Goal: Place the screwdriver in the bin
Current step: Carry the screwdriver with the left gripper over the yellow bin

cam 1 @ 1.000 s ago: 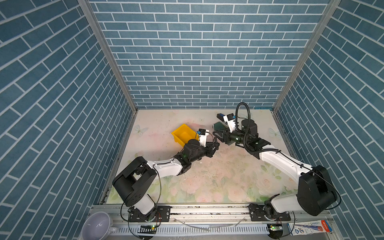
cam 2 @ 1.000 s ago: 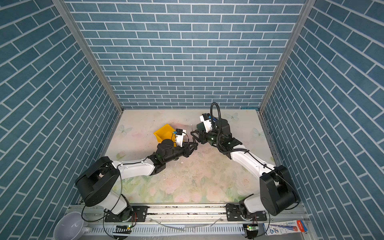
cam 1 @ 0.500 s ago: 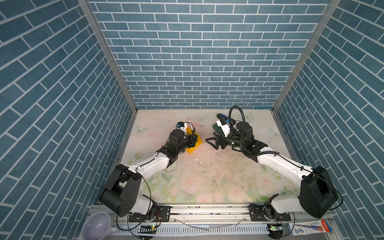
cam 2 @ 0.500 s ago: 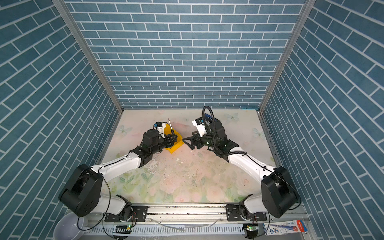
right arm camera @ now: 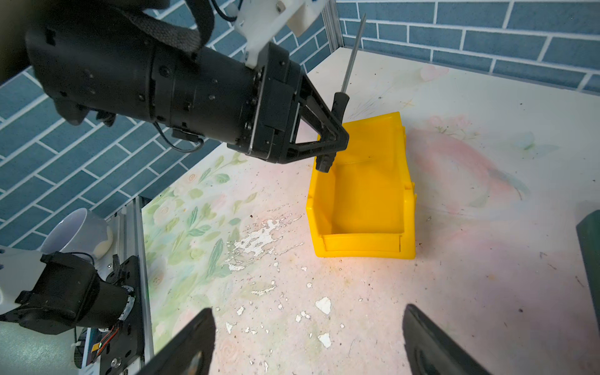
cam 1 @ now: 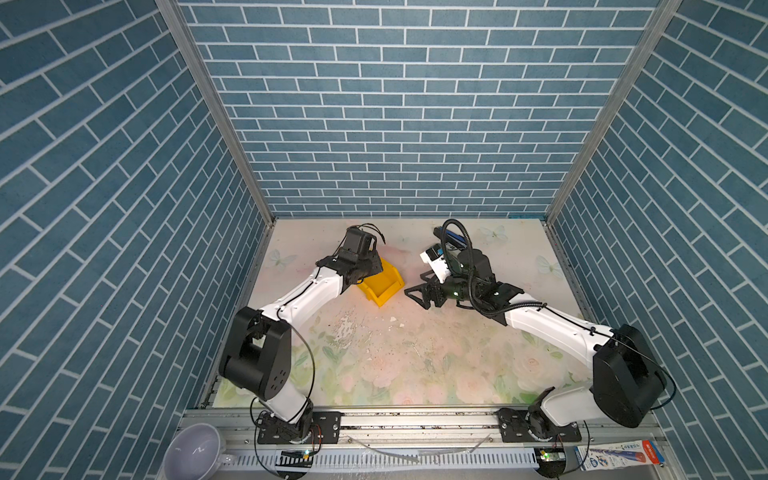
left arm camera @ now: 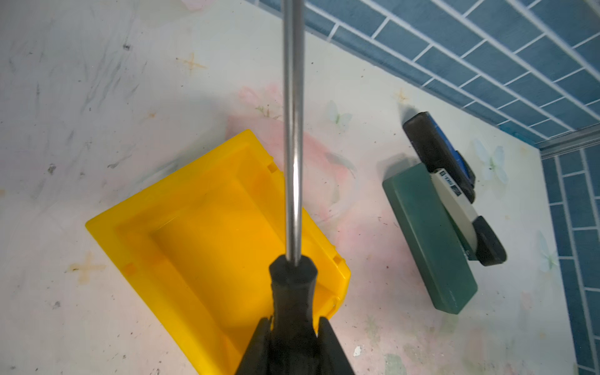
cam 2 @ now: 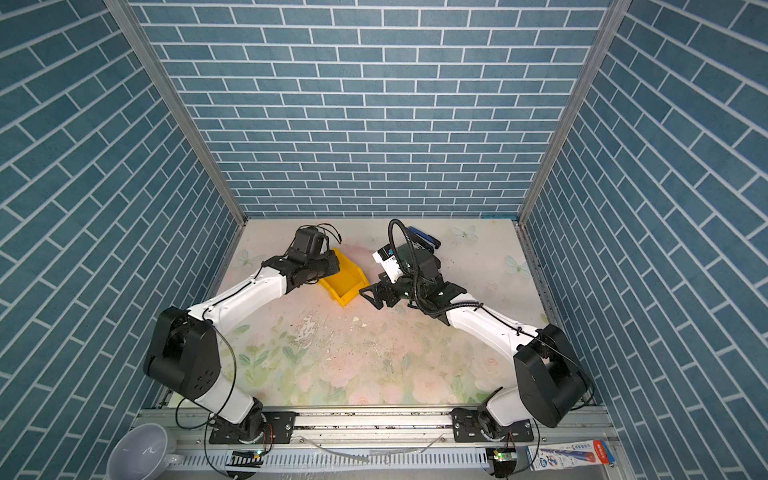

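Note:
Next, my left gripper moves down toward the yellow bin's bottom and releases the screwdriver's black handle there. It still holds the screwdriver (right arm camera: 339, 103) above that empty bin.
My left gripper (right arm camera: 337, 139) is shut on the black handle of the screwdriver (right arm camera: 339, 103). The tool stands nearly upright, thin metal shaft up and handle end down, just above the rear of the yellow bin (right arm camera: 360, 250). In the left wrist view the screwdriver (left arm camera: 293, 285) runs straight out from my left gripper (left arm camera: 293, 321) over the empty bin (left arm camera: 194, 246). Both top views show the bin (cam 1: 386, 286) (cam 2: 347, 286) half hidden under my left gripper (cam 1: 368, 268) (cam 2: 328, 266). My right gripper (cam 1: 415, 299) (cam 2: 370, 300) (right arm camera: 308, 324) is open and empty, low over the table in front of the bin's low lip.
A dark green flat case (left arm camera: 428, 240) lies right of the bin, with a black-and-blue tool (left arm camera: 438, 156) resting against it near the back wall. A pale cup (cam 1: 191, 453) stands off the table at the front left. Paint flakes dot the table's middle.
The two grippers were close together at the table's middle. The right one opened and moved a little left and to the front; the left arm swung left and back with the screwdriver to above the bin.

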Controlling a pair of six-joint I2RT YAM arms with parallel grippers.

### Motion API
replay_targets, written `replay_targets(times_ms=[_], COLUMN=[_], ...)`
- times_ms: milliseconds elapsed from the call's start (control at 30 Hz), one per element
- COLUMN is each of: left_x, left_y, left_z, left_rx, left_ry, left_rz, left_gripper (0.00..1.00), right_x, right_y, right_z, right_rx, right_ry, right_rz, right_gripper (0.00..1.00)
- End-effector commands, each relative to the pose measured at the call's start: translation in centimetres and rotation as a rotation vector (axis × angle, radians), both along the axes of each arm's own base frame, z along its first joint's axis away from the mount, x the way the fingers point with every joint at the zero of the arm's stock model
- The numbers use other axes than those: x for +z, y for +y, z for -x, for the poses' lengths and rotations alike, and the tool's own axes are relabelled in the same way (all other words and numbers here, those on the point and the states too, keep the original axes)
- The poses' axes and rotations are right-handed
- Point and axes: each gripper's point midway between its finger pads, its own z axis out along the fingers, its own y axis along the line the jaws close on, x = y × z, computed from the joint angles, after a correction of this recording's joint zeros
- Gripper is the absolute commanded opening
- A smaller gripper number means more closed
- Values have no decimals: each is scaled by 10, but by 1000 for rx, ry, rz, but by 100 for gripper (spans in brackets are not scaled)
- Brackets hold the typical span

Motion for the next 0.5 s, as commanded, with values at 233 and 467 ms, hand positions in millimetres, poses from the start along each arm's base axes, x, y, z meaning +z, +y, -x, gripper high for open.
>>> replay_targets(times_ms=[233, 467], left_x=[-40, -47], left_y=[10, -5], left_z=[17, 14], left_rx=[41, 23], left_ry=[157, 175], left_rz=[-60, -52], left_gripper=[0, 0], right_x=[11, 9], right_y=[3, 3], right_z=[-4, -3], right_rx=[6, 7], right_ry=[-54, -48], right_rz=[7, 9], right_gripper=[89, 89])
